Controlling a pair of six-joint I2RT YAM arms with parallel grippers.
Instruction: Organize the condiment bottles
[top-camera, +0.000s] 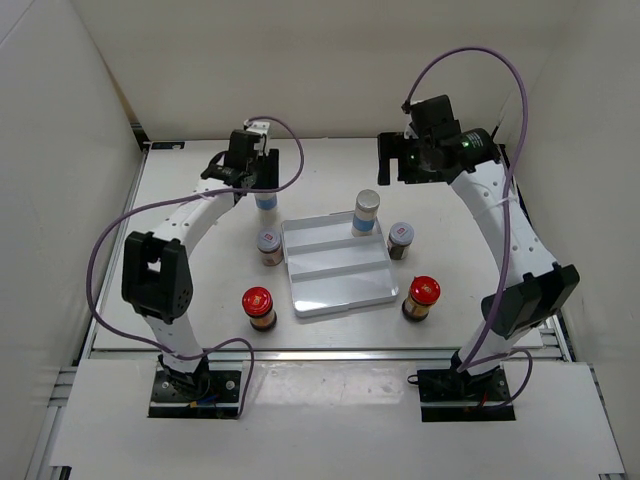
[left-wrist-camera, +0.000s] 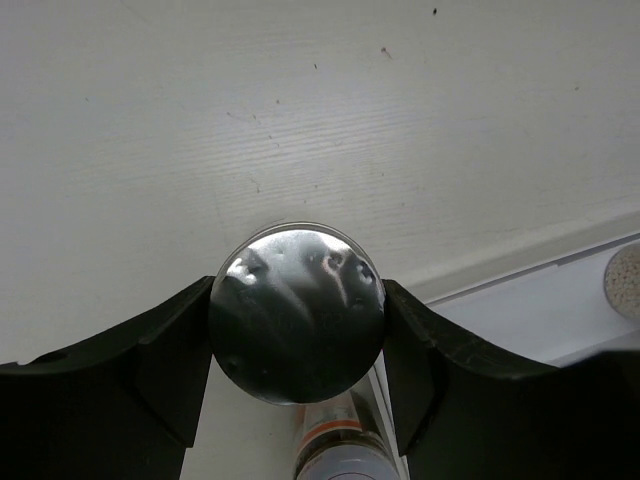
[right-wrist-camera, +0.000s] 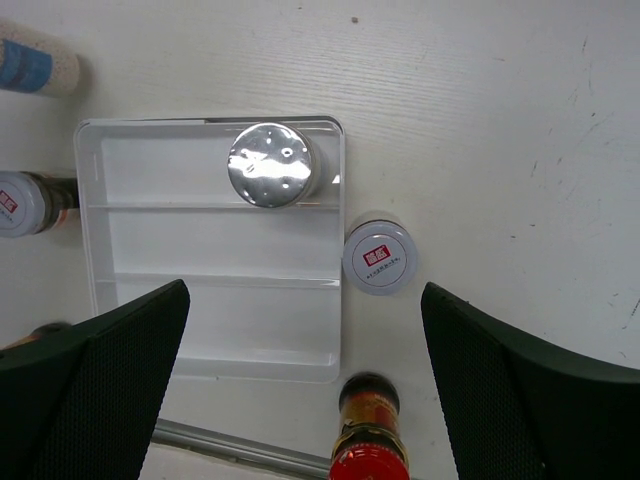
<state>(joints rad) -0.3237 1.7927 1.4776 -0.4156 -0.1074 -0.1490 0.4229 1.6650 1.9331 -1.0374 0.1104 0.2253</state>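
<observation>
The left gripper carries its bottle right in the top view and back next, releasing at the second bottle's tray row, which has an empty end (top-camera: 301, 234).
My left gripper (top-camera: 256, 178) is at the back left of the table, its fingers closed against both sides of the silver cap (left-wrist-camera: 297, 312) of a tall white blue-labelled bottle (top-camera: 266, 199). A second tall white bottle (top-camera: 367, 212) stands in the back right corner of the white tray (top-camera: 335, 285). Short silver-lidded jars stand left (top-camera: 270, 244) and right (top-camera: 401, 240) of the tray. Red-capped bottles stand at the front left (top-camera: 258, 305) and front right (top-camera: 421, 296). My right gripper (top-camera: 390, 160) hangs high above, wide open and empty (right-wrist-camera: 305, 330).
The tray has ridged steps and lies mid-table (right-wrist-camera: 210, 280). The right wrist view shows the tray bottle's cap (right-wrist-camera: 268, 164), the right short jar (right-wrist-camera: 379, 257) and a red-capped bottle (right-wrist-camera: 370, 450). White walls close in the table on three sides.
</observation>
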